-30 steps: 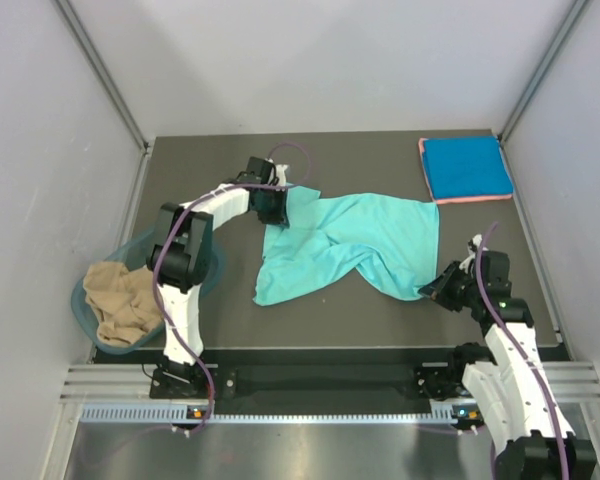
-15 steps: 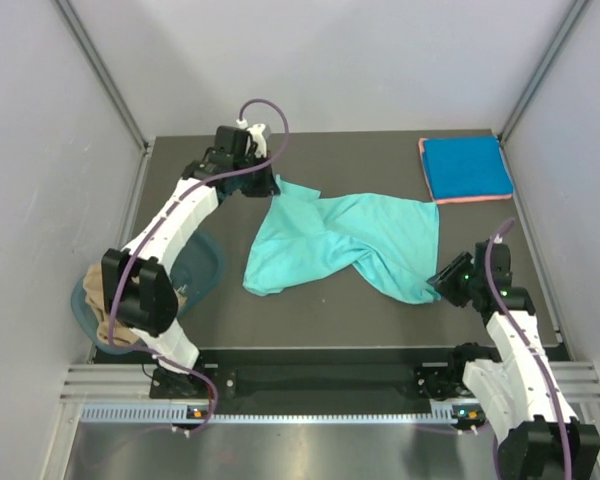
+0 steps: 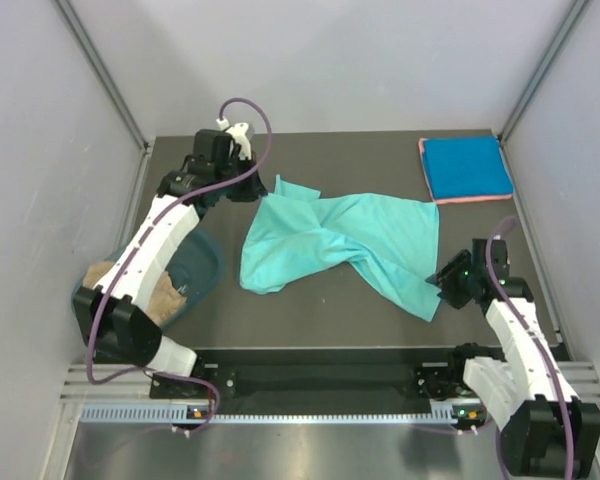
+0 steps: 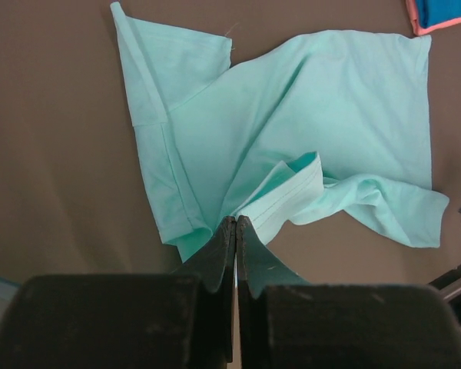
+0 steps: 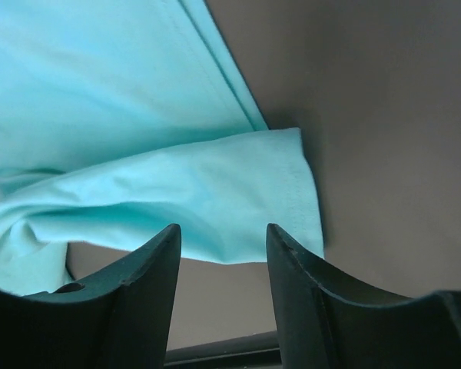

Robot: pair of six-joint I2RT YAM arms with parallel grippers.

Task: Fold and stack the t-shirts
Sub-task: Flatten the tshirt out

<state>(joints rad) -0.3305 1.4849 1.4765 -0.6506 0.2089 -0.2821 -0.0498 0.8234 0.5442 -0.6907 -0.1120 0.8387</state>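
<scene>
My right gripper turns and lowers, open, onto the edge of the teal-green t-shirt's near corner [image 3: 437,295] [image 5: 293,138] next, since that corner lies just below and beyond its fingers.
A teal-green t-shirt [image 3: 330,240] lies crumpled and partly spread on the dark table; it also shows in the left wrist view [image 4: 292,108]. My left gripper [image 3: 250,187] is shut and held high above the shirt's left part. A thin pinch of the shirt is held between its jaws [image 4: 236,223]. My right gripper [image 3: 446,283] is open, low beside the shirt's near right corner [image 5: 238,200], which lies just beyond its fingertips. A folded bright blue t-shirt [image 3: 467,166] lies on a pink one [image 3: 470,200] at the back right. A tan t-shirt [image 3: 105,277] is bunched in the tub.
A translucent teal plastic tub [image 3: 205,265] stands at the left edge, partly under my left arm. Grey walls close in the table on the left, back and right. The black rail runs along the near edge.
My left arm has swung left and risen with a pinch of the teal shirt. The shirt's left part has slid left. The right gripper has barely moved.
</scene>
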